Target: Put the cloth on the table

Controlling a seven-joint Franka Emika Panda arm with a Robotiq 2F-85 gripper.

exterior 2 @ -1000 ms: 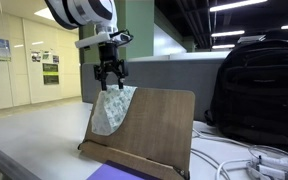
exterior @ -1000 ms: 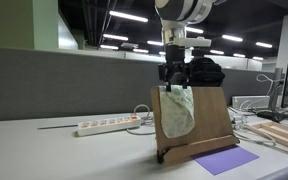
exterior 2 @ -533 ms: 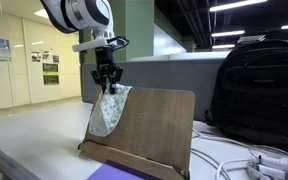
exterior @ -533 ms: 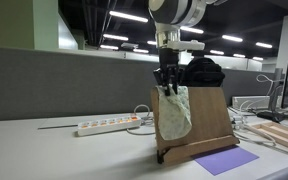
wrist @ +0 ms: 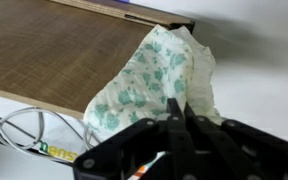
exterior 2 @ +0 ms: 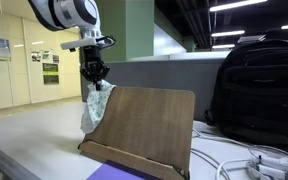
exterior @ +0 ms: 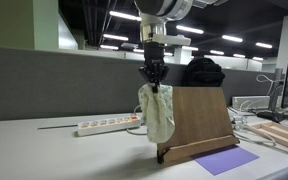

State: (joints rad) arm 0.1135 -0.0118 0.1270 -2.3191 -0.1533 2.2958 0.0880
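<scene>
I will move my gripper away from the wooden stand and then down over the bare white table to let go of the cloth, because that part of the table is empty.
A pale cloth with a green print hangs from my gripper (exterior: 155,78) in both exterior views: cloth (exterior: 157,112) and cloth (exterior 2: 95,103). My gripper (exterior 2: 93,76) is shut on its top edge and holds it partly over the side edge of the wooden stand (exterior: 199,120), above the white table (exterior: 54,152). In the wrist view the cloth (wrist: 149,78) spreads out from the shut gripper (wrist: 179,108), with the wooden stand (wrist: 54,55) beside it. The lower end of the cloth hangs near the stand's base.
A white power strip (exterior: 106,126) lies on the table behind the cloth. A purple sheet (exterior: 224,160) lies in front of the stand. A black backpack (exterior 2: 256,90) stands behind the stand (exterior 2: 149,125), with cables (exterior 2: 249,160) near it. Wooden pieces (exterior: 284,135) lie at one end.
The gripper has shut on the cloth's top edge and pulled it sideways across the wooden stand; the cloth now hangs partly over the stand's side edge.
</scene>
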